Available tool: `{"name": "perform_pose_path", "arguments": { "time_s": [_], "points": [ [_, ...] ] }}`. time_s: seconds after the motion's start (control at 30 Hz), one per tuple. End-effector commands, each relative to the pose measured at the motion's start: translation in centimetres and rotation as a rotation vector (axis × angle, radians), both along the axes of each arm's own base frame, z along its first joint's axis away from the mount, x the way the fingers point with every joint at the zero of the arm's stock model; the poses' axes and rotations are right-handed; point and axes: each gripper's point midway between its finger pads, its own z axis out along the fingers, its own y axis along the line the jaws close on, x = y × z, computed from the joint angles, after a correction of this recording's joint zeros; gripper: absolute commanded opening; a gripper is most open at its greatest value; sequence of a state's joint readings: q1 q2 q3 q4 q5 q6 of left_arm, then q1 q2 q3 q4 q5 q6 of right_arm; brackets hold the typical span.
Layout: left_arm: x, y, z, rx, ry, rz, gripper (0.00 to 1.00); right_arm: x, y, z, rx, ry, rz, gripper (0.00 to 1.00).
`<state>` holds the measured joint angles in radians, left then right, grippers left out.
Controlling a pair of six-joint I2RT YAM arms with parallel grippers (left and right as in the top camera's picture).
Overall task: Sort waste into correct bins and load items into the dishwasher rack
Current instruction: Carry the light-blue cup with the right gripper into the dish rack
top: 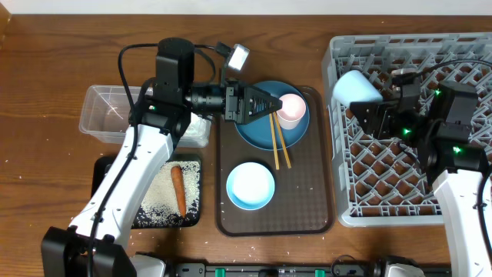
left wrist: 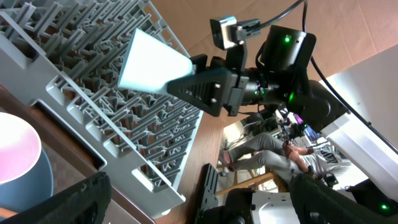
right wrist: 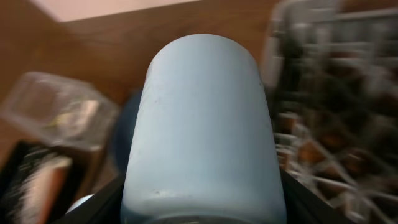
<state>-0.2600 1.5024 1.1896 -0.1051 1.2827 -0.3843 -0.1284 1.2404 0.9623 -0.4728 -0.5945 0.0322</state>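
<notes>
The right gripper lowers next, tilting the sideways light-blue cup opening down to release it among the rack's wires along its plate-side edge [top: 354,118], which are below the gripper.
My right gripper [top: 377,108] is shut on the light-blue cup [top: 357,87] and holds it on its side over the left edge of the grey dishwasher rack [top: 430,177]. The cup fills the right wrist view [right wrist: 202,118], and it shows in the left wrist view [left wrist: 149,62]. My left gripper [top: 270,103] is open and empty beside the pale pink cup [top: 291,108], which stands on the dark-blue plate [top: 257,131]. The chopsticks [top: 280,148] lie across the plate's edge. The white-and-light-blue bowl [top: 250,185] sits in front of it. The carrot [top: 178,188] and rice [top: 157,201] lie in the black tray [top: 100,181].
The plate, bowl and chopsticks rest on a brown serving tray [top: 319,208]. The clear tub [top: 108,115] at the left holds white and silver waste [top: 194,128]. The rack's pegs [left wrist: 93,93] stand close behind the light-blue cup.
</notes>
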Motion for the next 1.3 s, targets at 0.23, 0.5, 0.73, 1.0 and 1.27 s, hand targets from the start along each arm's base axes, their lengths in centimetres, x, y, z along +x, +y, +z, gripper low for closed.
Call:
{"name": "perform_pose_path", "arguments": {
  "time_s": [0.23,0.5,0.73,1.0,1.27],
  "points": [
    [-0.1,0.0,0.4,-0.003,-0.028,-0.005,0.94,-0.7,-3.3,3.2,-0.173,0.042,-0.153,0.51],
    [-0.1,0.0,0.4,-0.003,-0.028,-0.005,0.94,-1.7,-2.5,2.4,-0.209,0.123,-0.143,0.50],
    [-0.1,0.0,0.4,-0.003,-0.028,-0.005,0.94,-0.5,-3.2,-1.2,-0.320,0.219,-0.175,0.50],
    [-0.1,0.0,0.4,-0.003,-0.028,-0.005,0.94,1.3,-3.2,-4.7,-0.332,0.286,-0.155,0.49],
    [-0.1,0.0,0.4,-0.003,-0.028,-0.005,0.94,2.0,-3.1,-7.8,-0.342,0.356,-0.134,0.49]
  ]
}}
